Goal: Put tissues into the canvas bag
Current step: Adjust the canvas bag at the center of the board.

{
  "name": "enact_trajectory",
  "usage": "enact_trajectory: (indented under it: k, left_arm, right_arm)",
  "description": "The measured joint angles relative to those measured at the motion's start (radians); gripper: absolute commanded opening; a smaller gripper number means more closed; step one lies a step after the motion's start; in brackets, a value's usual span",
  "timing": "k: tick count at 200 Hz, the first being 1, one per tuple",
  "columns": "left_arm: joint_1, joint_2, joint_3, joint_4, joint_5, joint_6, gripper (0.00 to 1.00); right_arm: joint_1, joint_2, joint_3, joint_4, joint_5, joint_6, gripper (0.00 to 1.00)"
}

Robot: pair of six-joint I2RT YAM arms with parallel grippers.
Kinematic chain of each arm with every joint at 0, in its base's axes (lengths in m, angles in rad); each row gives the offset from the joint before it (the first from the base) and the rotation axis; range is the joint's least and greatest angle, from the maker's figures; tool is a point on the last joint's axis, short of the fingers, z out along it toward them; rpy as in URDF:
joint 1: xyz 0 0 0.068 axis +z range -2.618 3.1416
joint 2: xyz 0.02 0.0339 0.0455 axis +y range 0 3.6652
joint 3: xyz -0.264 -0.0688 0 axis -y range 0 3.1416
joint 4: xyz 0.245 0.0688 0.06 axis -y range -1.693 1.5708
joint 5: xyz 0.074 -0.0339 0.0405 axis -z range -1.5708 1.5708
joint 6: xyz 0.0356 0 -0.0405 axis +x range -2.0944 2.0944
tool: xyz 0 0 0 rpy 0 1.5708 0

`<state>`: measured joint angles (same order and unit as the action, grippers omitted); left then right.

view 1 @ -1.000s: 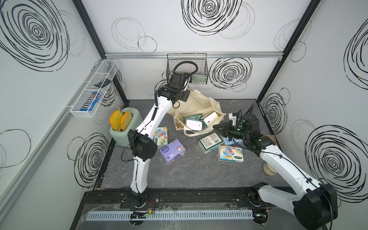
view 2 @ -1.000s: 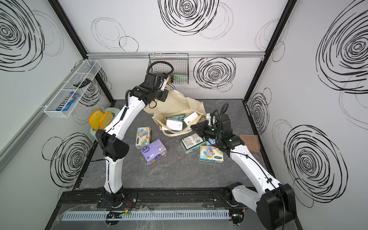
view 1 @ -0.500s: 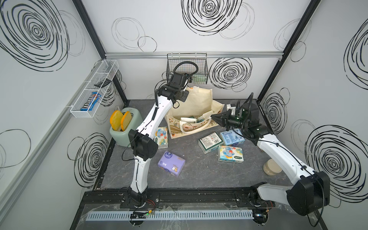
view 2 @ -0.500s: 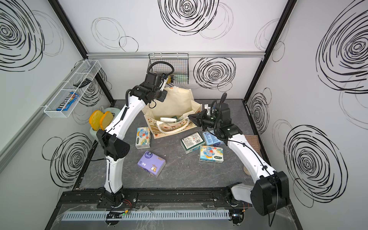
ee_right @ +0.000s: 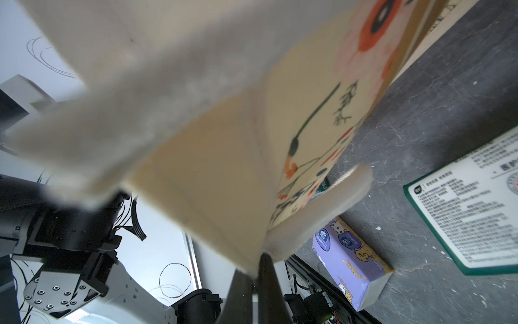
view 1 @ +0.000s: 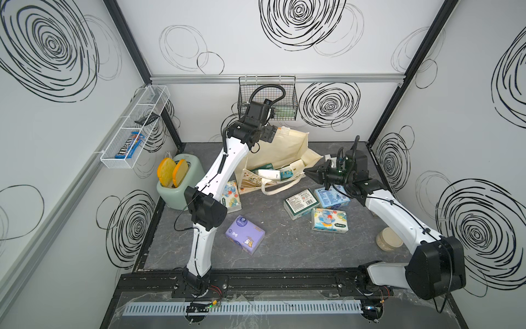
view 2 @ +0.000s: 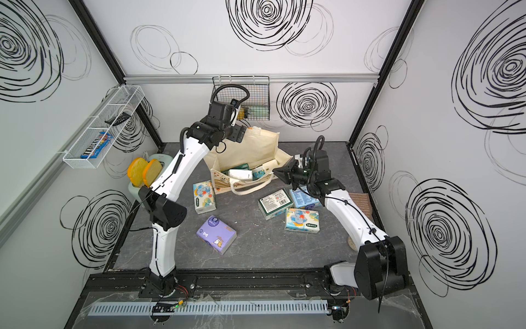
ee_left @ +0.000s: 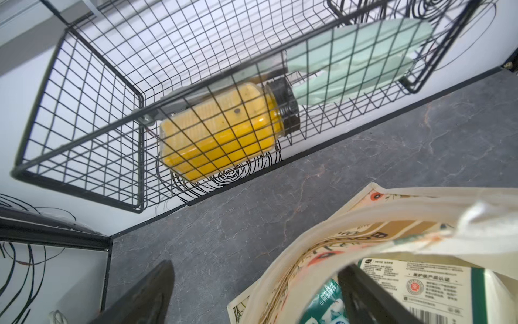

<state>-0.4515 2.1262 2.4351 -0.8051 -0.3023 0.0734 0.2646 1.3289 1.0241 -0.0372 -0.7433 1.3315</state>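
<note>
Next, the right gripper raises the bag's printed front edge [view 1: 303, 175] [ee_right: 251, 265], which sits between its fingers, and releases it upright, since the bag's front sags low.
The canvas bag [view 1: 284, 148] stands at the back of the table, mouth open, with several tissues [view 1: 267, 174] inside. My left gripper [view 1: 270, 134] hovers open at its back rim; in the left wrist view the left gripper [ee_left: 256, 266] has its fingers [ee_left: 145, 294] wide apart, the cream rim [ee_left: 322, 238] running between them. My right gripper [ee_right: 253, 269] is shut on the bag's printed front edge [ee_right: 224, 182], at its right corner [view 1: 310, 172]. On the table lie a purple pack [view 1: 244, 234], two elephant-print packs [view 1: 230, 196] [view 1: 329, 219], a green-white pack [view 1: 301, 199] and a light blue pack [view 1: 331, 196].
A mint toaster [view 1: 179, 185] with orange slices stands at the left. A black wire basket [view 1: 267, 98] with a yellow jar [ee_left: 221, 131] hangs on the back wall, right behind my left wrist. A white wire shelf [view 1: 133, 134] hangs on the left wall. A tan lid [view 1: 388, 238] and brown cloth [view 2: 360, 203] lie at the right.
My left gripper has opened at the bag's back rim. The right gripper rose with the bag's front edge. The purple pack moved toward the table's front.
</note>
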Motion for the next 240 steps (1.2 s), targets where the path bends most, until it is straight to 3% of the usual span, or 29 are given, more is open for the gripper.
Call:
enact_trajectory:
  k: [28, 66, 112, 119, 137, 153, 192, 240]
  left_arm:
    - [0.003, -0.098, -0.054, 0.017, 0.019, -0.069, 0.96]
    - [0.009, -0.421, -0.313, 0.113, 0.079, -0.152, 0.96]
    - [0.010, -0.688, -0.614, 0.236, 0.149, -0.206, 0.96]
    - [0.009, -0.719, -0.676, 0.254, 0.163, -0.214, 0.96]
    - [0.009, -0.793, -0.840, 0.284, 0.199, -0.241, 0.96]
    - [0.008, -0.851, -0.957, 0.285, 0.229, -0.261, 0.96]
    - [0.010, -0.971, -1.101, 0.285, 0.286, -0.308, 0.96]
    - [0.038, -1.140, -1.249, 0.292, 0.404, -0.404, 0.96]
  right_arm:
    - [0.015, 0.041, 0.082, -0.015, 0.018, 0.022, 0.00]
    - [0.041, 0.084, 0.202, -0.031, 0.052, 0.030, 0.00]
    - [0.047, 0.093, 0.182, -0.024, 0.060, 0.029, 0.00]
    - [0.047, 0.087, 0.166, -0.018, 0.060, 0.028, 0.07]
    - [0.046, 0.065, 0.125, -0.009, 0.058, 0.020, 0.42]
    - [0.044, 0.043, 0.093, -0.004, 0.053, -0.009, 0.61]
    - [0.042, -0.020, 0.090, -0.077, 0.071, -0.191, 0.70]
    - [0.047, -0.143, 0.082, -0.197, 0.084, -0.430, 0.73]
